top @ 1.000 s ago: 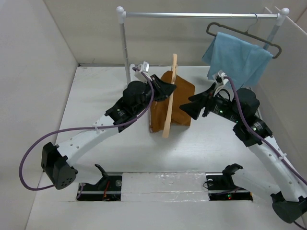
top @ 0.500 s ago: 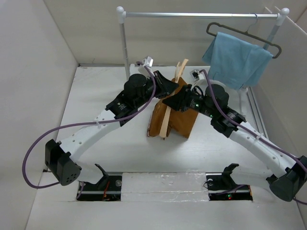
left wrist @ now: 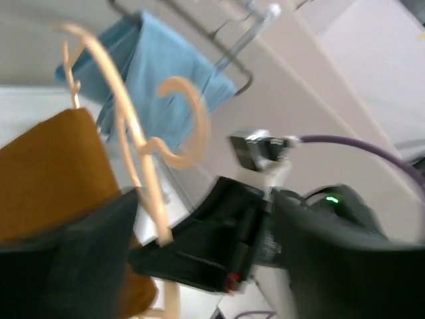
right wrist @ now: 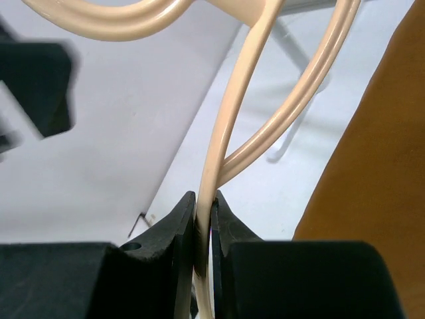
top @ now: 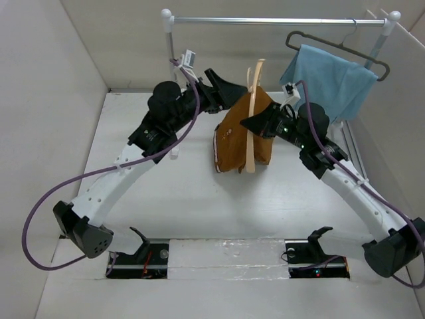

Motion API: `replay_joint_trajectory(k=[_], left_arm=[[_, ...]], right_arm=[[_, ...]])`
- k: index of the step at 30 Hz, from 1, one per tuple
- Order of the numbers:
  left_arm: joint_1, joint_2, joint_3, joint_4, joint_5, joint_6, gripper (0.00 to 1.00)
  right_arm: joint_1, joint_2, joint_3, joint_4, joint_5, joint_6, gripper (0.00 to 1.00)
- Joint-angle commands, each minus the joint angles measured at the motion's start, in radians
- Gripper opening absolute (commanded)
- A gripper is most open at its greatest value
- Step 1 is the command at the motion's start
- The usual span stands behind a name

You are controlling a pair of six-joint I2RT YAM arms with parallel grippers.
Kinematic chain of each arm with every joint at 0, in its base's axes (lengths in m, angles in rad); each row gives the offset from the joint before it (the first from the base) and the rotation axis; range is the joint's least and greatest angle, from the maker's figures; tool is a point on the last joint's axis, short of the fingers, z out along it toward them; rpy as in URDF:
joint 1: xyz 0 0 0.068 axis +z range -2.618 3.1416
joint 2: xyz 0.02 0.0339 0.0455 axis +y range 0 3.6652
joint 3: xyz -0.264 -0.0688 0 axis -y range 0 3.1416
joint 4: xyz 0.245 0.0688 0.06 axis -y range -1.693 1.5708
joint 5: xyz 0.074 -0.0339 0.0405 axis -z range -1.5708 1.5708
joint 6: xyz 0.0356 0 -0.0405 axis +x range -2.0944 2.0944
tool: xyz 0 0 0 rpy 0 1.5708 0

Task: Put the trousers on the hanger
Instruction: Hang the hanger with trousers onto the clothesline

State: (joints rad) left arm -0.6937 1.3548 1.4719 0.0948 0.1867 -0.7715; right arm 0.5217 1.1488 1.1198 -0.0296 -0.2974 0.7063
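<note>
The trousers hang folded already, so I next need to move my right gripper's hanger outward, its hook over the bar (top: pixel 281 21) of the white clothes rack.
The rust-brown trousers (top: pixel 239 136) hang folded over the pale beige hanger (top: pixel 251 116), which stands upright above the table with its hook (top: pixel 255 70) on top. My right gripper (top: pixel 255 123) is shut on the hanger from the right. In the right wrist view its fingertips (right wrist: pixel 204 229) pinch the thin beige hanger (right wrist: pixel 234 143), with the trousers (right wrist: pixel 378 199) at the right. My left gripper (top: pixel 224 86) is open, just left of the hook and touching nothing. The left wrist view is blurred and shows the hanger (left wrist: pixel 126 133), the trousers (left wrist: pixel 46 173) and its own wide-apart gripper (left wrist: pixel 209 266).
A white clothes rack crosses the back, with its rail (top: pixel 279 21) high up and a post (top: pixel 171 60) beside my left gripper. A dark grey hanger (top: pixel 295 38) with a light blue cloth (top: pixel 329 76) hangs at the rail's right end. Walls close in both sides.
My left gripper has opened, let go of the hanger and drawn back up and left. My right gripper has shut on the hanger and carried it, with the trousers, back toward the rail.
</note>
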Motion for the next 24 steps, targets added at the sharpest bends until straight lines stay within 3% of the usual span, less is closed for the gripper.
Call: replay_joint_trajectory(k=[1,8,17,24], left_arm=[[0.016,-0.054,0.109,-0.019,0.017,0.083,0.98],[0.016,-0.167,0.107,-0.127,-0.068,0.167,0.99],[0.016,-0.330,-0.209,-0.214,-0.133,0.184,0.99],[0.016,-0.417,-0.410,-0.224,-0.133,0.126,0.99]], right_arm=[[-0.080,0.029,0.176,0.188,-0.038,-0.060,0.00],[-0.184,0.230,0.414,0.229,-0.167,-0.031,0.00],[-0.262,0.436,0.670,0.339,-0.240,0.088,0.00],[-0.298,0.554,0.762,0.342,-0.235,0.157,0.00]])
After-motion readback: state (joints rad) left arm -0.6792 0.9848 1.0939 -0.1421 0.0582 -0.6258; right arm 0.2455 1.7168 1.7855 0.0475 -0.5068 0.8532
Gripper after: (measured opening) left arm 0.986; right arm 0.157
